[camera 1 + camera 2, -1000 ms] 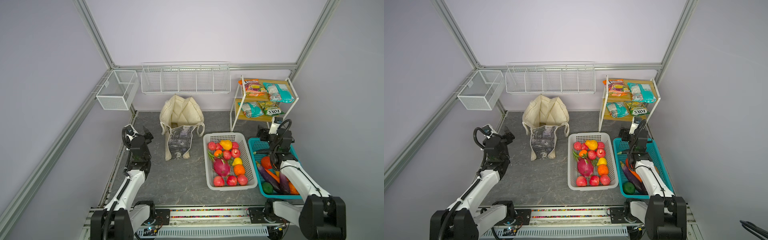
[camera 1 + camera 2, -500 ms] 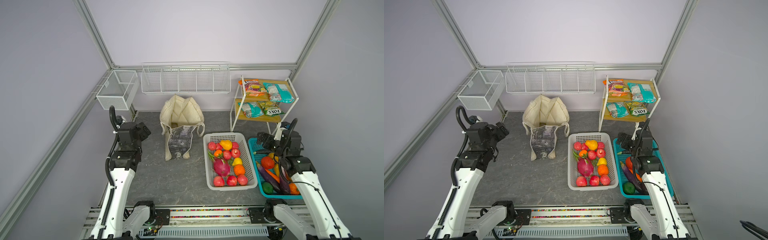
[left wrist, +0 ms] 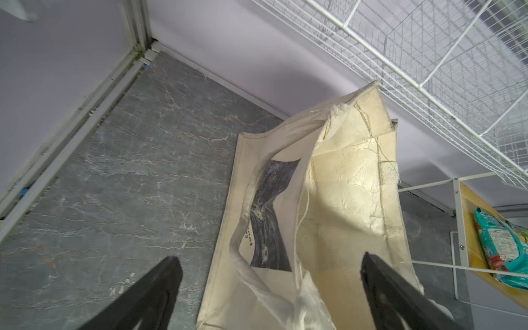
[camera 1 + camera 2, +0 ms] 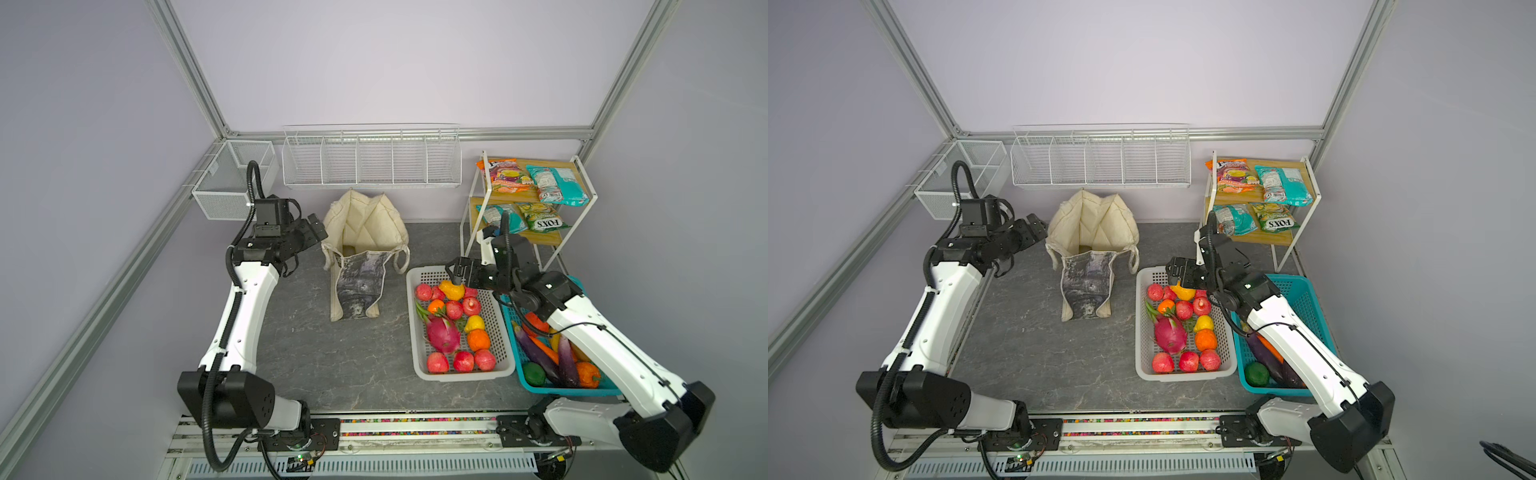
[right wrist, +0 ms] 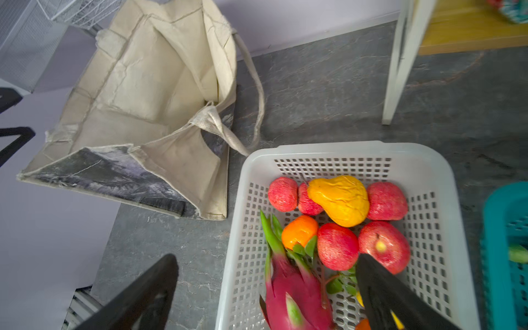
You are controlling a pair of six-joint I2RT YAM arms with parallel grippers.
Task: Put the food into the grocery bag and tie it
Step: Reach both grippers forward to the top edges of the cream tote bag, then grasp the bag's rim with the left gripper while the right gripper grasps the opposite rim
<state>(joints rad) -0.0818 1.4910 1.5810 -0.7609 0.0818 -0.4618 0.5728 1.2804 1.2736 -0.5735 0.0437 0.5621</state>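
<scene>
My left gripper should next ease its open fingers forward and down over the bag's nearest rim (image 4: 327, 243) (image 3: 297, 245), with that rim lined up between them.
The cream grocery bag (image 4: 365, 245) (image 5: 148, 114) stands open at the back of the table, its printed panel folded forward. My left gripper (image 4: 316, 226) (image 3: 268, 258) is open and empty, just left of the bag's rim, with the mouth of the bag (image 3: 328, 200) ahead of it. The food lies in a white basket (image 4: 461, 376): red apples (image 5: 337, 245), an orange (image 5: 298, 230), a pink dragon fruit (image 4: 442, 334) (image 5: 294, 294). My right gripper (image 4: 455, 270) (image 5: 265, 257) hangs open and empty above the basket's far end. A teal snack packet (image 4: 557, 185) lies on the rack.
A teal basket (image 4: 569, 388) of vegetables sits right of the white one, under my right arm. The wooden rack (image 4: 536, 239) with snack packets stands at the back right. A wire shelf (image 4: 370, 166) and a mesh box (image 4: 232, 183) hang on the walls near the bag.
Both arms have risen from a folded low pose and reached forward, the left toward the bag, the right over the white basket. Both pairs of jaws have spread a little wider.
</scene>
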